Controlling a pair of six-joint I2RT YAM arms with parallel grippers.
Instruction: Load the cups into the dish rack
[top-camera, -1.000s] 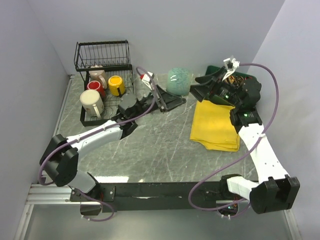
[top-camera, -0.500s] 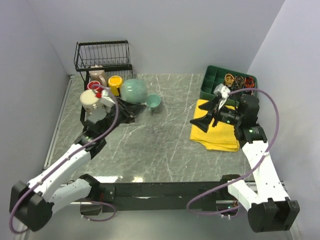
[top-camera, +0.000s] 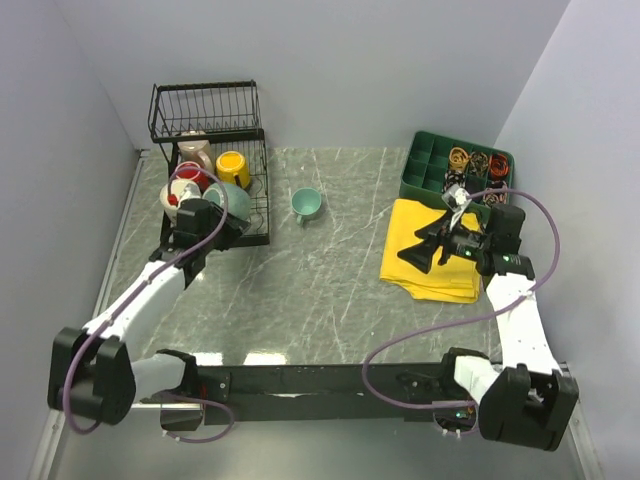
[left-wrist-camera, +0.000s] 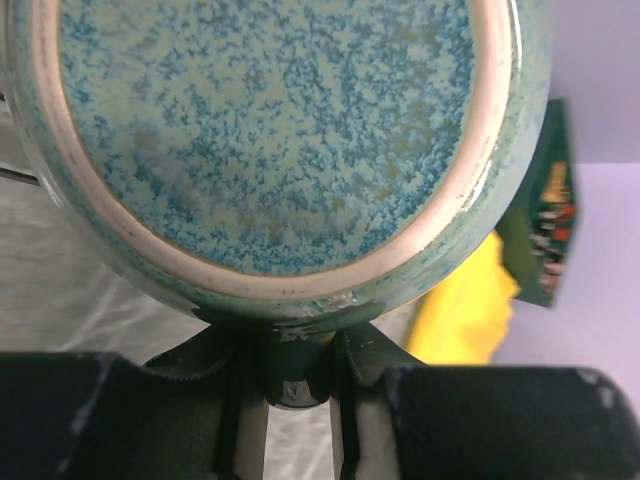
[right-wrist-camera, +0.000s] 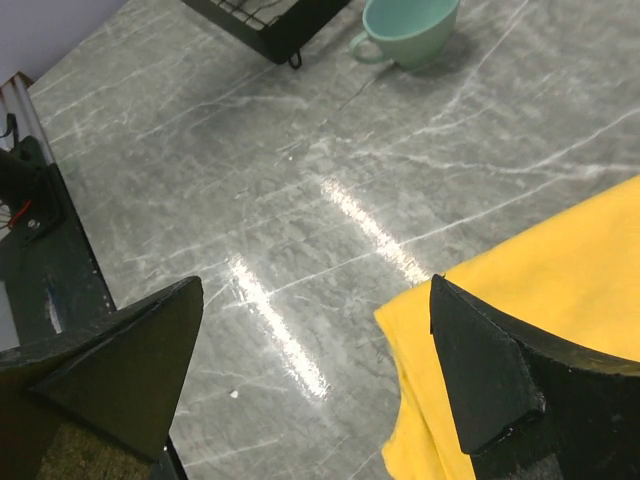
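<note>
My left gripper carries the teal mug outward next, lowers it onto the rack's wires by the yellow mug (top-camera: 232, 165) and releases, since they lie empty below and outward.
The black wire dish rack (top-camera: 205, 108) stands at the back left. On its base are a beige mug (top-camera: 193, 150), a yellow mug (top-camera: 232, 165), a red mug (top-camera: 191, 178) and a cream mug (top-camera: 171, 196), the last partly hidden by my left arm. My left gripper (top-camera: 220, 213) is shut on the handle of a teal mug (top-camera: 236, 199) and holds it over the rack's front right part. In the left wrist view the mug's speckled bottom (left-wrist-camera: 280, 130) fills the frame above the gripper (left-wrist-camera: 290, 345). A second teal mug (top-camera: 306, 203) stands on the table right of the rack and shows in the right wrist view (right-wrist-camera: 405, 28). My right gripper (top-camera: 428, 250) is open and empty above the cloth, also seen in its wrist view (right-wrist-camera: 318, 300).
A folded yellow cloth (top-camera: 430, 255) lies at the right, seen also in the right wrist view (right-wrist-camera: 540, 290). A green compartment tray (top-camera: 430, 160) with rubber bands stands behind it. The rack's front corner (right-wrist-camera: 265, 25) shows in the right wrist view. Walls close in the left, back and right.
My left arm has carried the teal mug from mid-table leftward to the rack. My right gripper has drawn back from the green tray to above the yellow cloth.
</note>
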